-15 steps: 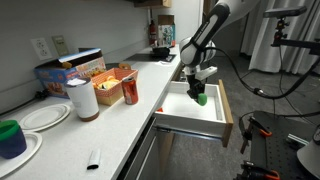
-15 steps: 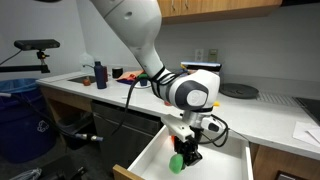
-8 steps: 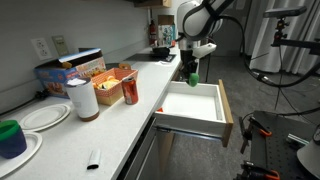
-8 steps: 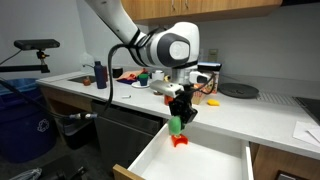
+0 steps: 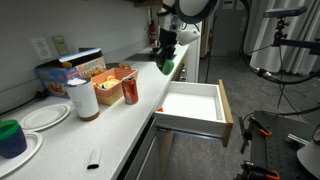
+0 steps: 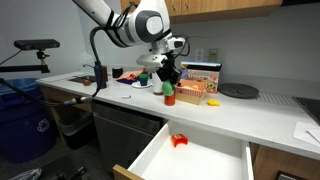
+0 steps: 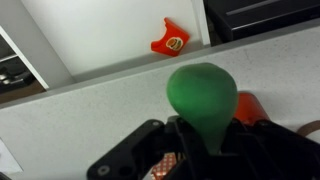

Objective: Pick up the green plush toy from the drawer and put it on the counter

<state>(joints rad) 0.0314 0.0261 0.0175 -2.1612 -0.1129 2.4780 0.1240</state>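
Note:
The basket lies beyond the red can, so my gripper next needs to rise clear of the can, move outward over the orange basket (image 5: 114, 77) (image 7: 164, 166) and let go of the toy.
My gripper (image 5: 166, 57) is shut on the green plush toy (image 5: 167, 66) and holds it in the air above the pale counter (image 5: 120, 118). It also shows in an exterior view (image 6: 168, 90), just above the counter (image 6: 250, 118). In the wrist view the bright green toy (image 7: 203, 95) sits between the black fingers (image 7: 190, 150) over the counter (image 7: 90, 110). The drawer (image 5: 190, 108) stands pulled open with a white inside; it also shows in an exterior view (image 6: 200, 165) and in the wrist view (image 7: 100, 30). A small red thing (image 6: 178, 140) lies in it.
On the counter stand a red can (image 5: 130, 92), a white tumbler (image 5: 82, 100), snack boxes (image 5: 70, 70), plates (image 5: 45, 117) and a dark green-and-blue cup (image 5: 11, 138). A small white thing (image 5: 93, 158) lies near the counter's front edge.
My gripper has lifted the green plush toy out of the drawer and carried it over the counter. The red thing stays in the drawer.

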